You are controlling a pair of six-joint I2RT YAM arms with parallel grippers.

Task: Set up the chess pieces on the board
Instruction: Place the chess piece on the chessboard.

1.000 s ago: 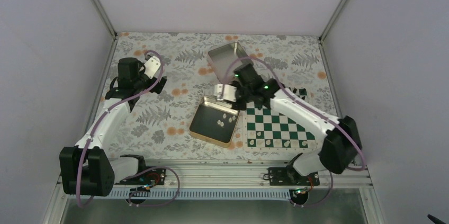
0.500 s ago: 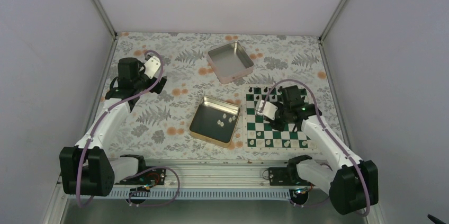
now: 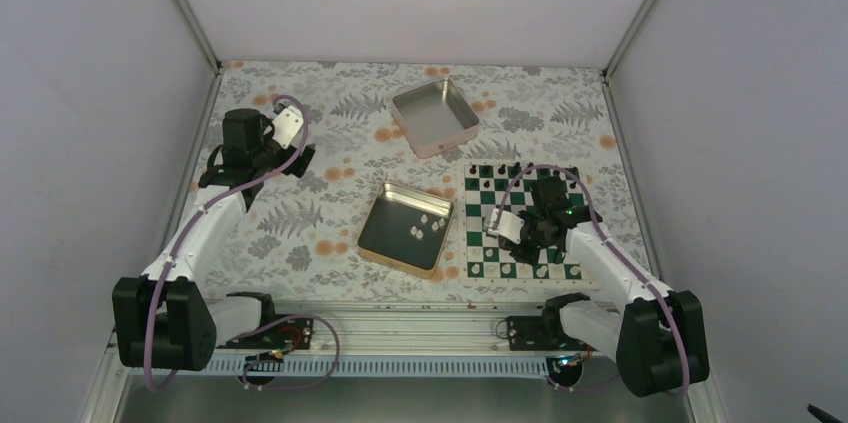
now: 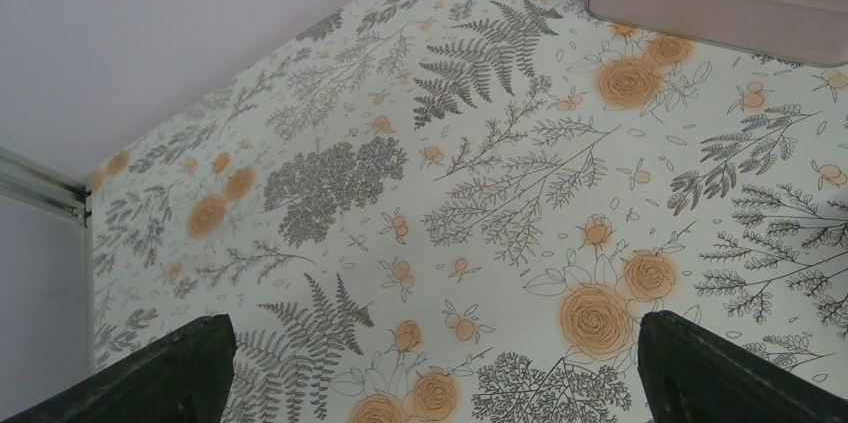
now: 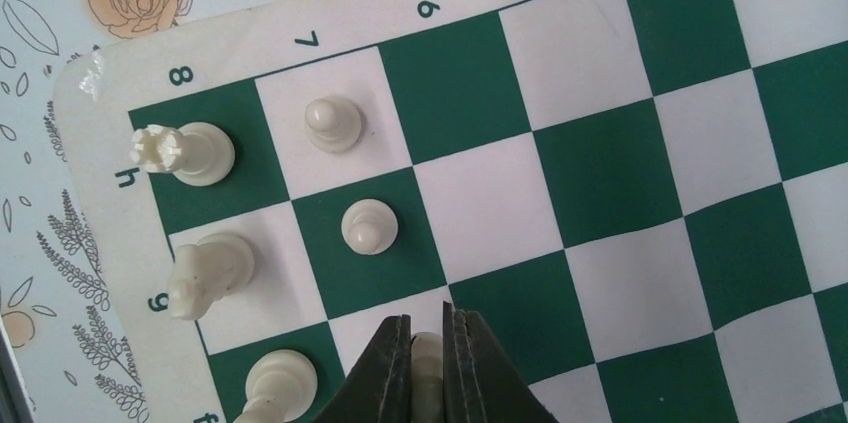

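The robot's right gripper needs to go down onto the white square (image 3: 507,255) beside the pawn on green and let go of the small white chess piece, because that spot continues the pawns' row.
The green and white board (image 3: 520,228) lies at the right. My right gripper (image 3: 515,238) hangs low over its near part, shut on a small white chess piece (image 5: 428,358) above a white square. In the right wrist view the board (image 5: 620,173) carries a white rook (image 5: 190,151), a knight (image 5: 208,271), two pawns (image 5: 333,123) (image 5: 368,226) and another white piece (image 5: 275,381). More white pieces (image 3: 428,226) lie in the gold tin (image 3: 372,238). Black pieces (image 3: 500,172) stand on the board's far row. My left gripper (image 3: 300,143) is open and empty over the floral cloth (image 4: 500,173) at the far left.
An empty silver tin (image 3: 435,118) sits behind the board; its pink wall (image 4: 715,8) shows in the left wrist view. Side walls and metal rails bound the table. The right arm's cable loops over the board.
My right gripper has moved from the gold tin across to the board and down towards its near rows, carrying a white piece. The left arm has not moved.
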